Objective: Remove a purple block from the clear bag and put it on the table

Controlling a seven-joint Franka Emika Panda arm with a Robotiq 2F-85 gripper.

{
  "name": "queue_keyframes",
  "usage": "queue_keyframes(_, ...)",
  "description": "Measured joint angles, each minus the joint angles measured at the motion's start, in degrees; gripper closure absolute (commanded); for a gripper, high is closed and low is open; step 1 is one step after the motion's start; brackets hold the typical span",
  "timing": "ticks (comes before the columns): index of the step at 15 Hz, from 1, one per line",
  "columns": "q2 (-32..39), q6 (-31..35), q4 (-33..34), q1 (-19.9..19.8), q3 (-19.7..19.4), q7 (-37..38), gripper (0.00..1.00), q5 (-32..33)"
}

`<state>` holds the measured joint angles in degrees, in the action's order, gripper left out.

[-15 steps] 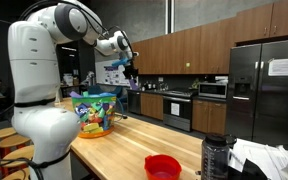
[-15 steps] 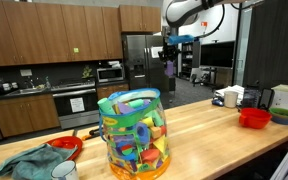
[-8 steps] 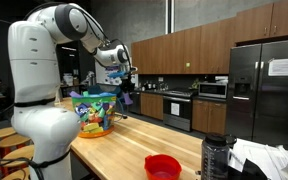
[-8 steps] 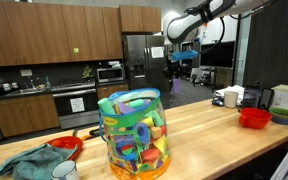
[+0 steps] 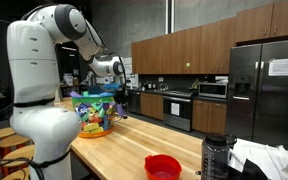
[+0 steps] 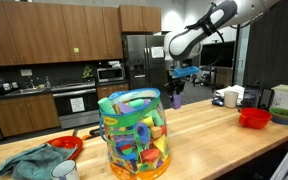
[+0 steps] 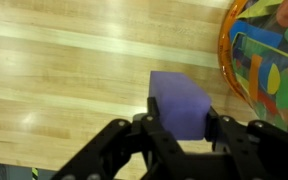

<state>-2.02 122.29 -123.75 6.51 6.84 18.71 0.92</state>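
I will next carry the purple block with my gripper away from the clear bag (image 6: 134, 132) and down to the wooden tabletop below, and then release it.
My gripper (image 7: 180, 118) is shut on a purple block (image 7: 179, 102) and holds it above the wooden table (image 7: 74, 70), beside the clear bag (image 7: 269, 60). In both exterior views the block (image 6: 176, 96) hangs a little above the tabletop beyond the bag (image 6: 134, 132), which stands upright and is full of several colourful blocks. In an exterior view the gripper (image 5: 122, 97) is just to the right of the bag (image 5: 94, 112).
A red bowl (image 5: 163, 166) sits near the table's edge, with a dark bottle (image 5: 215, 156) and white paper (image 5: 264, 160) nearby. Another red bowl (image 6: 66, 147) and a teal cloth (image 6: 29, 162) lie beside the bag. Kitchen cabinets and a fridge (image 5: 264, 90) stand behind.
My arm has come down with the purple block, from high above the table to lower beside the bag, still well clear of the tabletop.
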Motion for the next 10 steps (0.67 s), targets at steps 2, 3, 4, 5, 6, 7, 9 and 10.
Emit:
queue_keyframes(2,-0.1,5.7,-3.6,0.0,0.0,-1.0,0.84,-1.5)
queue_keyframes(3,-0.1,8.3,-5.3,0.0,0.0,-1.6,0.84,-2.0)
queue_keyframes(4,-0.2,10.7,-7.0,0.0,0.0,-2.2,0.84,-2.5)
queue_keyframes(5,-0.4,12.9,-8.7,0.0,0.0,-2.7,0.84,-2.6)
queue_keyframes(6,-0.6,14.9,-10.2,0.0,0.0,-3.1,0.84,-2.6)
queue_keyframes(7,-0.8,16.4,-11.4,0.0,0.0,-3.6,0.84,-2.6)
queue_keyframes(9,-1.2,18.6,-13.3,0.1,0.0,-4.8,0.84,-2.6)
queue_keyframes(10,-1.3,19.2,-13.8,0.3,0.1,-5.5,0.84,-2.6)
